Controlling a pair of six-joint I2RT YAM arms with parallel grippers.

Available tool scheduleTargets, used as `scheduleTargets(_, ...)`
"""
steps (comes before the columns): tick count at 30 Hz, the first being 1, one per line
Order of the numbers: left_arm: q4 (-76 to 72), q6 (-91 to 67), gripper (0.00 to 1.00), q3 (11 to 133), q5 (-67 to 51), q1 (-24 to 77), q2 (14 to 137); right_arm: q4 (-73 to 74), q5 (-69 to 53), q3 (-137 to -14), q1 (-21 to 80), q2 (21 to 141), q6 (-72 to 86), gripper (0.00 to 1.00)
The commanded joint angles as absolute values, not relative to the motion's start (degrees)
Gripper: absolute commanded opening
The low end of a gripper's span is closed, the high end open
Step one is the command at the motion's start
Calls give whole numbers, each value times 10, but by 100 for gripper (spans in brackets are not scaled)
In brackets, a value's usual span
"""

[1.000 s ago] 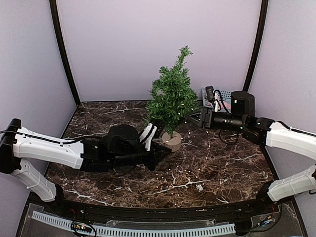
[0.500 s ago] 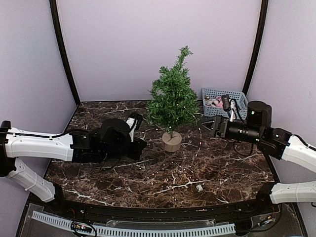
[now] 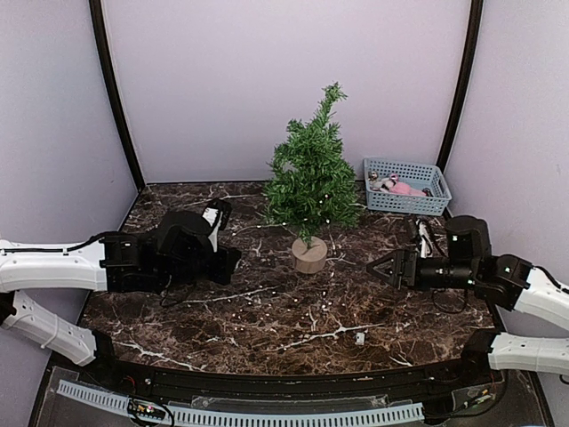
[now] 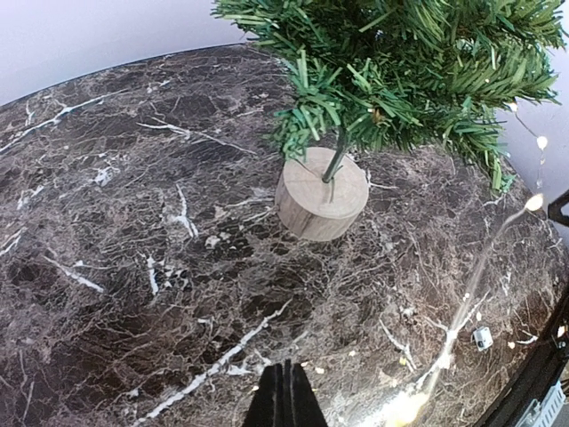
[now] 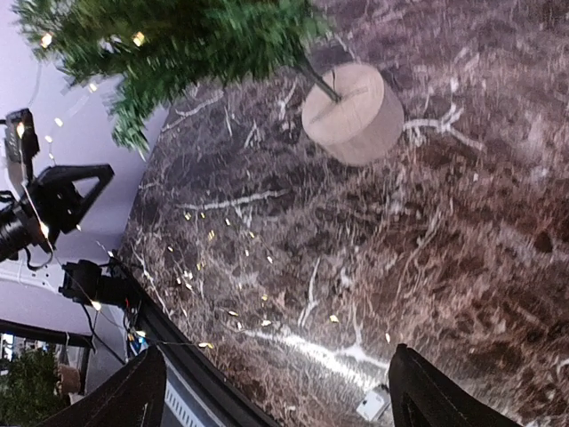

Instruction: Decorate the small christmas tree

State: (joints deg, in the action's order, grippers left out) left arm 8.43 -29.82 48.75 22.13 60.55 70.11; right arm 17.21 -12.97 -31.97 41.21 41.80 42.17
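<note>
I should tilt my right gripper's open fingers downward next and lower them onto the small white battery box, because the box is on top of the table, below them.
The small christmas tree stands upright mid-table on its round wooden base. It also shows in the left wrist view and the right wrist view. A thin string of tiny warm lights hangs on its branches and trails over the table, ending at a small white battery box. My left gripper is left of the base, shut on the string of lights. My right gripper is right of the base, open and empty.
A grey-blue mesh basket holding pink and white ornaments stands at the back right. The dark marble table is walled by lilac panels. Loose lights lie scattered in front of the tree.
Both arms have drawn back from the tree. The left gripper moved left, away from the base. The right gripper moved down and toward the near right.
</note>
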Motion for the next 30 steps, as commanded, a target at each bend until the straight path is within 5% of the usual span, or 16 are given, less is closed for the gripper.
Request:
scheduleTargets(1, 119, -298, 0, 476, 243, 596, 663, 220, -119, -283, 465, 419, 472, 86)
scheduleTargets(11, 98, -273, 0, 473, 205, 592, 646, 276, 33, -289, 630, 558, 529, 70)
scheduleTargets(20, 86, -264, 0, 480, 186, 591, 662, 263, 94, -316, 669, 661, 548, 51)
scheduleTargets(30, 67, -265, 0, 481, 163, 590, 678, 247, 124, -358, 700, 737, 542, 42)
